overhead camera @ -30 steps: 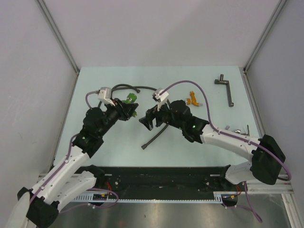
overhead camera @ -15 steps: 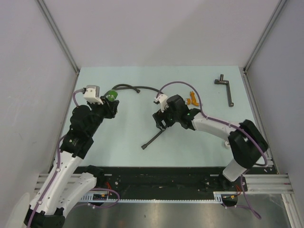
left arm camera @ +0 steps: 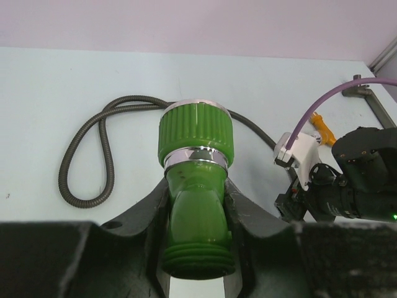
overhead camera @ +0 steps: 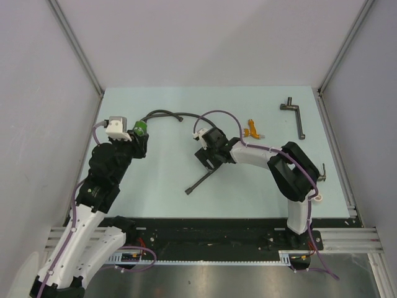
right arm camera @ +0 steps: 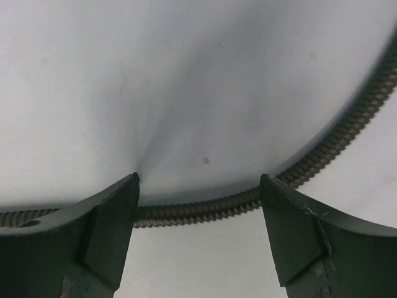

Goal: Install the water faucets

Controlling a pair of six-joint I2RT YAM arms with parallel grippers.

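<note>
The robot's right gripper needs to move back and to the left in the top view, onto the hose's near end (overhead camera: 188,191), since its fingers are over the hose's ribbed length.
The green faucet (overhead camera: 141,128) is held in my left gripper (overhead camera: 140,135), above the table's left side. In the left wrist view the fingers (left arm camera: 248,217) press on both sides of its green body (left arm camera: 197,186), with the silver-ringed cap pointing away. The orange faucet (overhead camera: 252,129) lies on the table at the back right, apart from both grippers; it also shows in the left wrist view (left arm camera: 322,127). My right gripper (overhead camera: 208,158) is open and points down over the black hose (overhead camera: 201,179). In the right wrist view the hose (right arm camera: 205,210) runs between the open fingertips (right arm camera: 133,186).
The hose loops at the back left (left arm camera: 80,161) and ends near the table's middle front (overhead camera: 188,192). A dark metal L-shaped bar (overhead camera: 296,116) lies at the back right. A small metal part (overhead camera: 322,171) sits by the right edge.
My left gripper has drawn back to the left with the green faucet in it. My right arm has folded in, and its gripper has shifted right to sit over the hose.
</note>
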